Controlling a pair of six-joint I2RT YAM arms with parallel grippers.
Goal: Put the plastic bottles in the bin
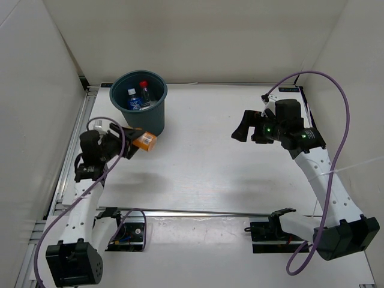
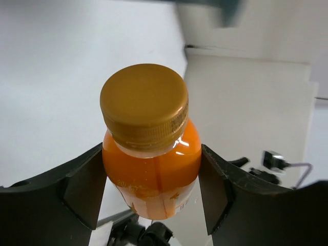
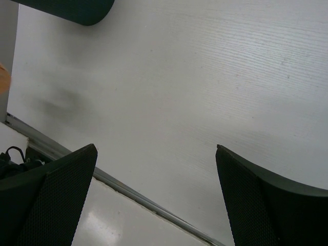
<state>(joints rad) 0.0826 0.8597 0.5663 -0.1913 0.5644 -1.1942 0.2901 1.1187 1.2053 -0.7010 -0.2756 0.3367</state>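
I should raise my left gripper and carry the gold-capped orange bottle (image 1: 146,140) outward over the opening of the bin, because the bottle is still hanging outside, before the side of the bin.
A short orange bottle (image 1: 146,140) with a gold cap is clamped sideways between the fingers of my left gripper (image 1: 139,144), just in front of the bin's lower right side. The left wrist view shows both black fingers pressed against that orange bottle (image 2: 151,169), with the left gripper (image 2: 151,192) shut on it. The dark teal bin (image 1: 153,117) stands at the back left. Inside it lie a clear bottle with a white cap and blue label (image 1: 132,99) and one with a red cap (image 1: 144,92). My right gripper (image 1: 243,129) hangs wide open above the table's right half, nothing between its fingers (image 3: 56,200).
White walls close in the table on three sides. A metal rail (image 1: 210,212) runs across the front, with the arm bases and loose purple cables (image 1: 336,90) near it. The bin's edge (image 3: 77,10) shows at the top left of the right wrist view.
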